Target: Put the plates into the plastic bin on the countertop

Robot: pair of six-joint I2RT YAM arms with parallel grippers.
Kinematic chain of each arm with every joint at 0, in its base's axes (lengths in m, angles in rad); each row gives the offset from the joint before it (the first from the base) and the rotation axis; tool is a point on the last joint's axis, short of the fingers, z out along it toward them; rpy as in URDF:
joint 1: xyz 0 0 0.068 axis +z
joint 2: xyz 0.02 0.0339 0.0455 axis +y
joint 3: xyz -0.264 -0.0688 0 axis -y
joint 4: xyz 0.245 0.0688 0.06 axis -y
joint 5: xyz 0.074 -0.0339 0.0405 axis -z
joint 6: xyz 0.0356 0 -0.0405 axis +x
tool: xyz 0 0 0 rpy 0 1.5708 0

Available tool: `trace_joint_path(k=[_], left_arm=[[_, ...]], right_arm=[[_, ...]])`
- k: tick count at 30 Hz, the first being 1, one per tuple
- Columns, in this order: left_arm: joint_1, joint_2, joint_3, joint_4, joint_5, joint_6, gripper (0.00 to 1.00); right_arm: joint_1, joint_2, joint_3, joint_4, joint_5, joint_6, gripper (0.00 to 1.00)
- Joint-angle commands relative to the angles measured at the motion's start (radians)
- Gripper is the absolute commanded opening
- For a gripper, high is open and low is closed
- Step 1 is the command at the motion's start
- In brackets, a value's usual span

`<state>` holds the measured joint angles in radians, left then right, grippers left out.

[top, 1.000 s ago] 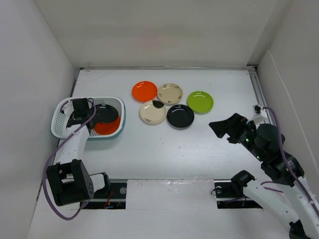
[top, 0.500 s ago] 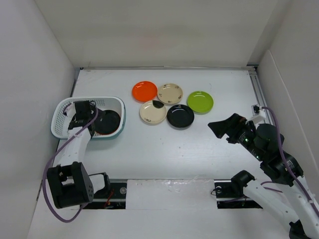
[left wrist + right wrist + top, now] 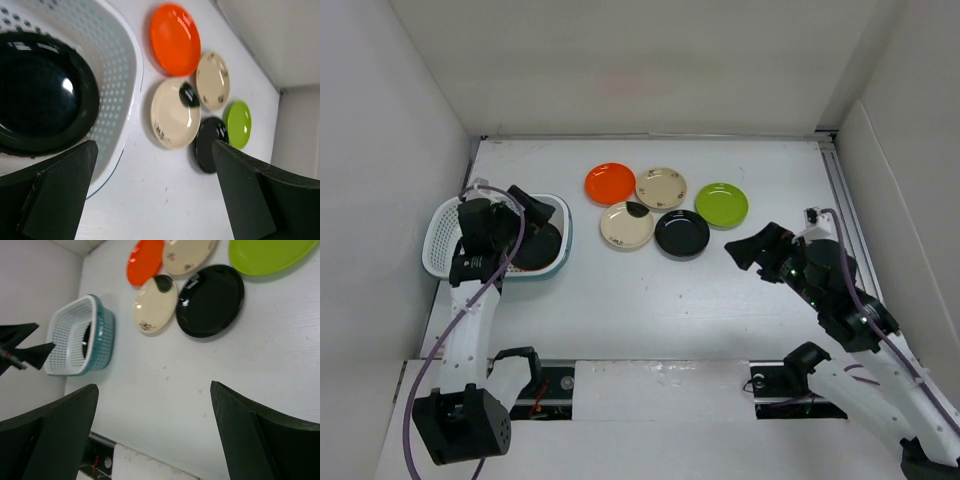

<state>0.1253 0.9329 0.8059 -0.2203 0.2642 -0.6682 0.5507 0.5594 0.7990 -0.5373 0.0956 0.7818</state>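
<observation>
The countertop black plate's near rim (image 3: 681, 253) (image 3: 204, 169) has room at the open countertop, so my left gripper will next move off the bin, then lower to that rim.
The white perforated plastic bin (image 3: 439, 228) (image 3: 120, 70) (image 3: 70, 335) stands at the left of the countertop (image 3: 650, 290). A glossy black plate (image 3: 542, 243) (image 3: 40, 95) lies inside it. My left gripper (image 3: 532, 216) (image 3: 154, 165) hangs open above the bin's right half, holding nothing. Right of the bin lie an orange plate (image 3: 610, 183) (image 3: 175, 39) (image 3: 145, 262), two beige plates (image 3: 661, 187) (image 3: 627, 225), a black plate (image 3: 682, 233) (image 3: 210, 300) and a lime green plate (image 3: 721, 204) (image 3: 270, 255). My right gripper (image 3: 752, 248) (image 3: 154, 400) is open and empty, just right of that black plate.
White walls close in the countertop on the left, back and right. A metal rail (image 3: 845, 190) runs along the right edge. The arm bases and cables (image 3: 535, 375) sit along the near edge.
My left gripper opened, let go of the black plate in the bin and rose above it. The black plate now covers the orange one. My right gripper shifted slightly left.
</observation>
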Motion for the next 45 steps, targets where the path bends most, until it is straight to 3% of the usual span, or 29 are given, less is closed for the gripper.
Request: trace_joint_path(k=[1,5,8,9,10,12,13,20,23,29,32,37,45], left_arm=[[0.000,-0.006,-0.047,0.073,0.208,0.065,1.00],[-0.009,-0.017,-0.047,0.073,0.319,0.104,1.00],[-0.217,-0.008,0.005,0.061,0.213,0.082,1.00],[-0.295,0.018,0.027,0.061,0.104,0.065,1.00],[-0.446,0.033,0.060,0.050,0.036,0.046,1.00],[-0.571,0.072,0.061,0.080,-0.145,-0.032,1.00],[-0.654,0.087,0.038,0.116,-0.164,-0.057,1.00],[-0.873,0.303,-0.099,0.438,-0.406,-0.365,1.00],[-0.923,0.441,-0.099,0.530,-0.474,-0.442,1.00],[-0.957,0.671,0.058,0.526,-0.500,-0.491,1.00],[-0.957,0.750,0.072,0.536,-0.519,-0.524,0.93],[-0.957,0.883,0.125,0.532,-0.530,-0.583,0.64],[-0.957,0.975,0.164,0.466,-0.542,-0.688,0.37]], right_arm=[[0.005,0.103,-0.066,0.132,0.039,0.065,1.00],[0.005,0.177,-0.092,0.189,0.050,0.118,1.00],[0.005,0.153,-0.103,0.200,0.059,0.134,1.00],[0.005,0.142,-0.103,0.200,0.059,0.134,1.00],[0.005,0.131,-0.080,0.200,0.091,0.134,1.00],[0.005,0.103,-0.058,0.162,0.113,0.134,1.00],[0.005,0.094,-0.032,0.128,0.128,0.134,1.00],[0.005,-0.006,0.040,0.022,0.147,0.125,1.00],[0.005,-0.024,0.078,-0.013,0.124,0.114,1.00],[0.005,-0.059,0.109,-0.049,0.101,0.094,1.00],[0.005,-0.085,0.097,-0.049,0.101,0.094,1.00],[0.005,-0.096,0.086,-0.039,0.101,0.085,1.00],[0.005,-0.087,0.077,-0.021,0.092,0.076,1.00]])
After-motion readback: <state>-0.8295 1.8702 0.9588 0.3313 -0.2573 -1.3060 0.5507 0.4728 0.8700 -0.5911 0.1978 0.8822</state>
